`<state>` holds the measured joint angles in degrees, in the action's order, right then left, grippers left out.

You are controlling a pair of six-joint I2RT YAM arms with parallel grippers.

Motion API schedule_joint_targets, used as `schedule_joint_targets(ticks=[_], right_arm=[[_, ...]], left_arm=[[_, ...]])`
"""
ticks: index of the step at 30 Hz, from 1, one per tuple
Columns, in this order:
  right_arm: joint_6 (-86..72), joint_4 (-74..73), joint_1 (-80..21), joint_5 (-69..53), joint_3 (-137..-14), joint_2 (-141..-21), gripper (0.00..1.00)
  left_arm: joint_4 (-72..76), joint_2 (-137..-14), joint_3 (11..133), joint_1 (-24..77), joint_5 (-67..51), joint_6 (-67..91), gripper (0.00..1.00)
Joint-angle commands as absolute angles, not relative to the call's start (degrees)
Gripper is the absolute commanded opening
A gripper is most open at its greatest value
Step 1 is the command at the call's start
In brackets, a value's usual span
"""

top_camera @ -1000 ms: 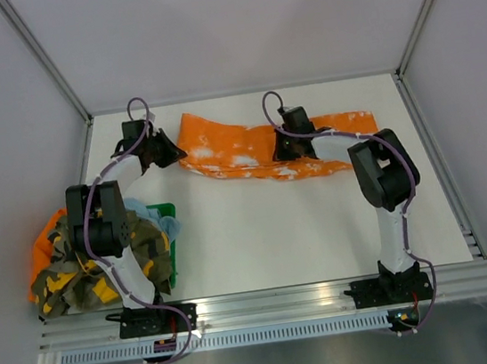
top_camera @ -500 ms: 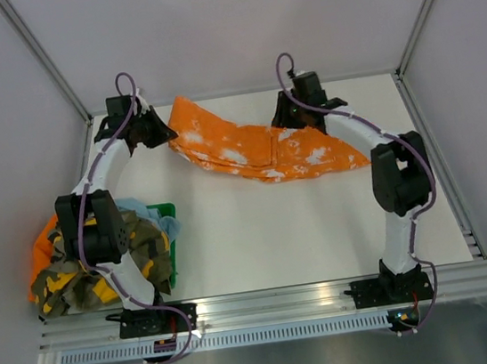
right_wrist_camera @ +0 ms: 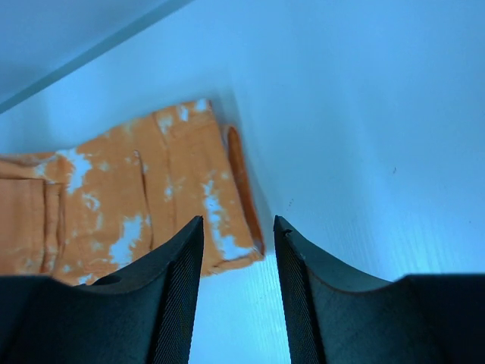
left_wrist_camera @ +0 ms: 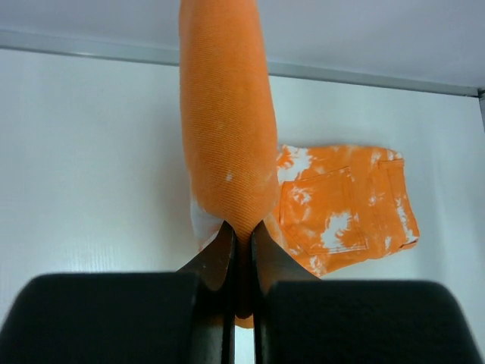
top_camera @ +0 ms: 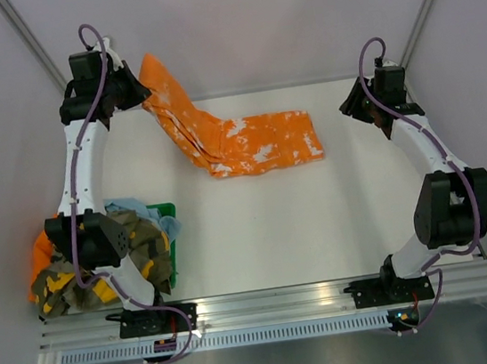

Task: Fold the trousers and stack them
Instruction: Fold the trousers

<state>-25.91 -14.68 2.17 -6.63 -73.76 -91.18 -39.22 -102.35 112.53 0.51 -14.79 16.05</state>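
Observation:
The left gripper needs to bring the trousers' lifted end down and to the right in the top view, onto the trousers' other end (top_camera: 297,134) (left_wrist_camera: 379,203), and let go of it, since that other end lies flat.
The orange trousers with white blotches (top_camera: 257,144) lie on the white table, one end lifted up toward the back left. My left gripper (top_camera: 137,90) is shut on that lifted end and holds it high; in the left wrist view the cloth (left_wrist_camera: 227,136) hangs pinched in the left gripper (left_wrist_camera: 242,236). My right gripper (top_camera: 352,107) is open and empty at the back right, apart from the trousers. In the right wrist view the right gripper (right_wrist_camera: 239,224) is open above the table, with the trousers' edge (right_wrist_camera: 136,197) beyond it.
A green basket (top_camera: 169,246) with a heap of camouflage, light blue and orange clothes (top_camera: 102,263) stands at the front left. Grey walls close the back and both sides. The metal rail (top_camera: 277,303) runs along the near edge.
My left gripper rose to the back left, lifting one end of the trousers. My right gripper let go of the trousers and swung away to the back right.

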Motion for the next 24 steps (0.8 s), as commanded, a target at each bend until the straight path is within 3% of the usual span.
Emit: schedule_joint_targets(ticks=[1, 6, 12, 16, 24], right_arm=[[-26.19, -14.24, 2.55, -8.43, -72.42, -90.61, 0.49], [-26.72, -12.66, 2.55, -9.49, -70.84, -91.58, 0.49], [-27.33, -13.09, 6.15, -10.19, -69.52, -90.44, 0.49], [-26.72, -13.62, 7.56, -10.20, -68.65, -88.25, 0.50], [-26.46, -12.13, 7.56, -10.29, -63.02, -84.29, 0.51]], left_arm=[[-39.55, -101.60, 118.65, 0.09, -13.96, 12.92, 0.02], [-38.05, -102.47, 119.96, 10.07, -12.22, 12.30, 0.02], [-39.20, -111.87, 122.51, 22.65, -3.97, 14.24, 0.02], [-40.69, -119.25, 126.99, 27.33, 2.37, 15.46, 0.02], [-35.88, -130.68, 134.47, 32.33, -1.48, 21.44, 0.02]])
